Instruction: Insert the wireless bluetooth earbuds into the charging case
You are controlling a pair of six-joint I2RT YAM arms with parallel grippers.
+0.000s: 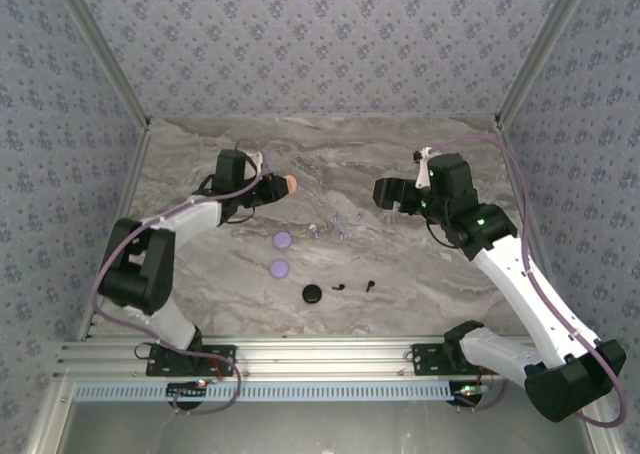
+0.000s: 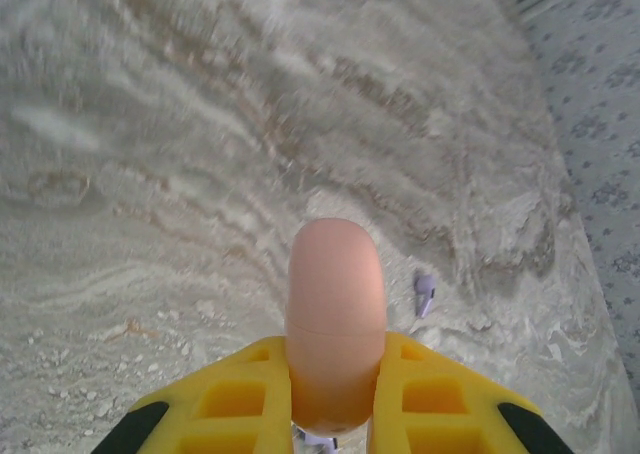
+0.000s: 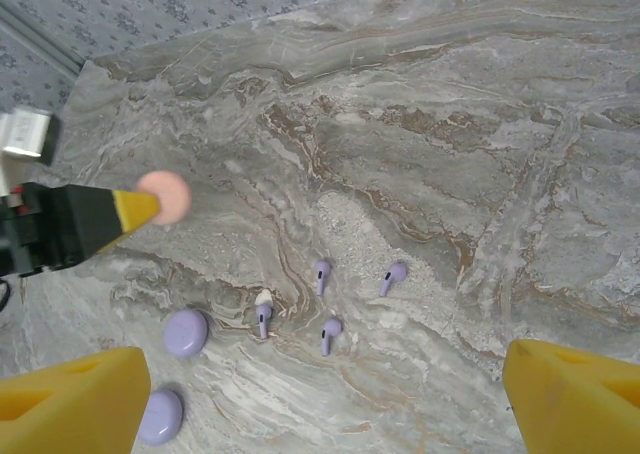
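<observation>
My left gripper will next lower the closed pink case [image 2: 335,304] onto the marble beyond the lilac cases and release the case, because the marble there is free.
My left gripper [image 1: 275,187] is shut on a closed pink charging case [image 2: 335,304], held above the table at the back left; its yellow fingers [image 2: 240,404] press on both sides. The same pink case [image 3: 165,196] shows at the left of the right wrist view. Several lilac earbuds [image 3: 322,272] lie loose on the marble table below my right gripper [image 3: 325,404], which is open and holds nothing. From above the right gripper [image 1: 385,192] hangs right of those earbuds [image 1: 342,232]. Two black earbuds [image 1: 343,288] lie nearer the front. The lilac earbuds all lie to the right of the left gripper.
Two closed lilac cases [image 1: 282,239] [image 1: 278,268] sit left of the earbuds, also seen as lilac cases [image 3: 186,332] from the right wrist. A black case [image 1: 313,294] lies beside the black earbuds. Patterned walls [image 1: 60,124] enclose the marble table [image 1: 420,264].
</observation>
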